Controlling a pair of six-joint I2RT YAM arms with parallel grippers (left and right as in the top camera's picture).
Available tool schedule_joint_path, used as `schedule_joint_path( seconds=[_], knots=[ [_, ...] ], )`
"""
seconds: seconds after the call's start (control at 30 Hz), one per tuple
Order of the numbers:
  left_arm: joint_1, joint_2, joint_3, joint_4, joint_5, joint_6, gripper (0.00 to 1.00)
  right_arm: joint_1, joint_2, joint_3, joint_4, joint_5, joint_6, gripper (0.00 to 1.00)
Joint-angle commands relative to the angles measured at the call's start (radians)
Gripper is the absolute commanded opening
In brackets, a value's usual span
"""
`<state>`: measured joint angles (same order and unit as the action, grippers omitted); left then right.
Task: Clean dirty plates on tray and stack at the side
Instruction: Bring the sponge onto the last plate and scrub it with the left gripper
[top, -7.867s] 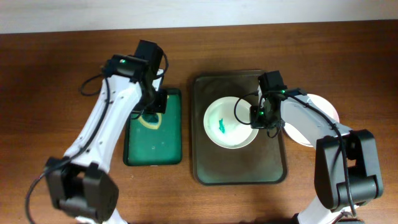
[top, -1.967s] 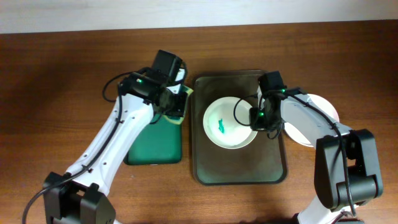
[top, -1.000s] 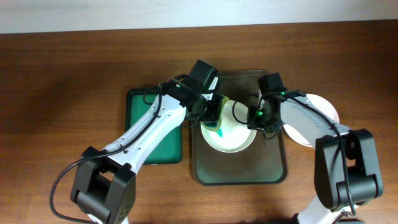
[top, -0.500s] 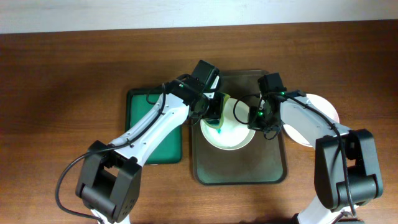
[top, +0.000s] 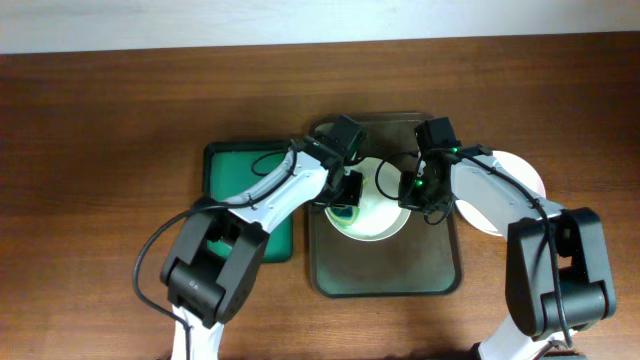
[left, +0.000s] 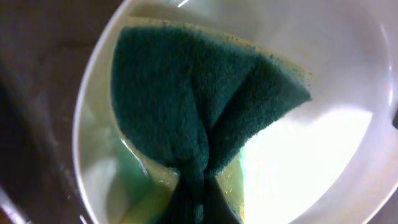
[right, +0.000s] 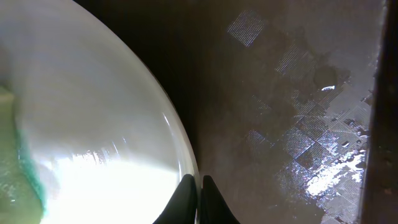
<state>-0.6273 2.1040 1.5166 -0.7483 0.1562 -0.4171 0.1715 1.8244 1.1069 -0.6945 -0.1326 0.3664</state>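
The sponge should go up, to the left in the overhead view and down onto the green tray next, carried by my left gripper, because the green tray has bare space there.
A white plate (top: 378, 205) lies on the dark tray (top: 390, 270). My left gripper (top: 346, 198) is shut on a green and yellow sponge (left: 199, 118) and presses it onto the plate's left part (left: 323, 143). My right gripper (top: 410, 192) is shut on the plate's right rim (right: 180, 149), its fingers (right: 198, 196) pinching the edge. A second white plate (top: 520, 175) lies on the table right of the tray, partly under my right arm.
A green tray with a black rim lies left of the dark tray on the wooden table (top: 100, 150). The tray floor (right: 292, 93) shows wet patches right of the plate.
My left arm has carried the sponge from the green tray rightward onto the plate and moved it across the plate. My right gripper has stayed on the rim.
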Motion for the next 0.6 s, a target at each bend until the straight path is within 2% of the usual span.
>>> schedule_joint_path(
  seconds=[0.0,0.17,0.23,0.33,0.4,0.5,0.57],
  knots=[
    [-0.046,0.103,-0.01,-0.003,0.008,-0.016,0.0,-0.002,-0.016,-0.003,-0.005,0.021,0.012,0.04],
    [-0.074,0.104,-0.003,0.024,0.198,-0.014,0.0,-0.003,-0.016,-0.003,-0.005,0.021,0.012,0.04],
    [-0.06,0.104,0.03,0.042,0.368,0.044,0.0,-0.002,-0.016,-0.003,-0.005,0.021,0.012,0.04],
    [-0.043,0.095,0.112,0.008,0.507,0.105,0.0,-0.003,-0.016,-0.003,-0.005,0.021,0.012,0.04],
    [-0.032,0.072,0.19,-0.063,0.474,0.128,0.0,-0.003,-0.016,-0.003,-0.005,0.021,0.011,0.05],
    [-0.017,-0.005,0.305,-0.199,0.23,0.126,0.0,-0.003,-0.016,-0.003,-0.005,0.021,0.008,0.04],
    [-0.01,-0.037,0.319,-0.253,0.076,0.101,0.0,-0.003,-0.016,-0.003,-0.005,0.021,0.008,0.04]
  ],
)
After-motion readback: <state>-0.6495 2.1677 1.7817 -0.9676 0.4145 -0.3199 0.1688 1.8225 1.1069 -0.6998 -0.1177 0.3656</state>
